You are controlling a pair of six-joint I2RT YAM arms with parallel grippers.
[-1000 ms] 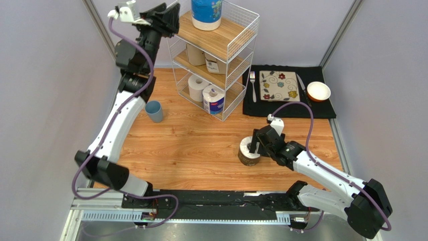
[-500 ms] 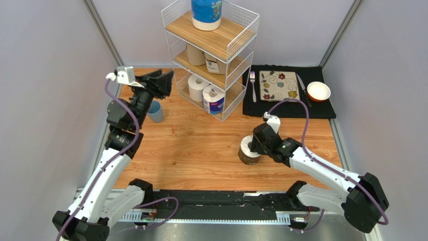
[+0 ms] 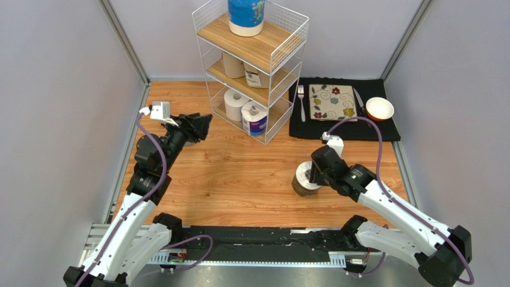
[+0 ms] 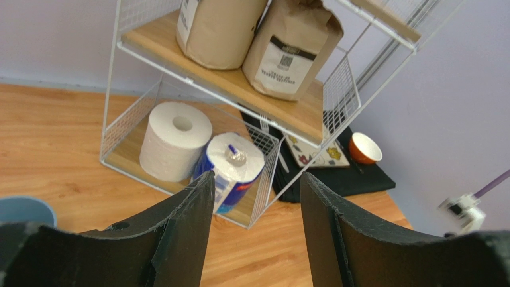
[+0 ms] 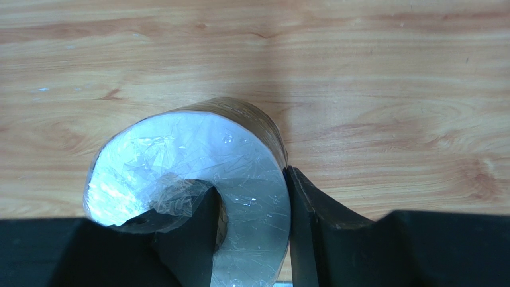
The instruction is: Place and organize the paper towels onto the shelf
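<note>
My right gripper lifts outward and up next, then lowers the dark-wrapped roll [image 3: 304,184] onto the shelf's bare wood top board and releases it, as only one roll stands there.
The white wire shelf [image 3: 281,45] holds a blue-wrapped roll [image 3: 246,15] on top, two tan-wrapped rolls [image 3: 233,64] in the middle, and a plain white roll [image 3: 236,104] beside a blue-labelled roll [image 3: 255,118] at the bottom. The dark-wrapped roll [image 3: 304,184] is held just above the table. My right gripper [image 3: 314,173] is shut on its wall, one finger in the core and one outside; the right wrist view shows the gripper [image 5: 251,185] and the roll [image 5: 179,149]. My left gripper [image 3: 203,125] is open and empty, left of the shelf. In its wrist view the gripper [image 4: 254,179] faces the white roll [image 4: 173,140] and the labelled roll [image 4: 233,170].
A blue cup [image 4: 24,209] sits under my left gripper, hidden in the top view. A black mat [image 3: 383,128] right of the shelf carries a flowered tile [image 3: 332,101], fork [image 3: 301,101], knife [image 3: 359,98] and bowl [image 3: 379,109]. Walls close in on both sides.
My left arm has come down from the shelf's top tier to well above the table, left of the shelf. My right gripper has shifted slightly right with the dark roll.
</note>
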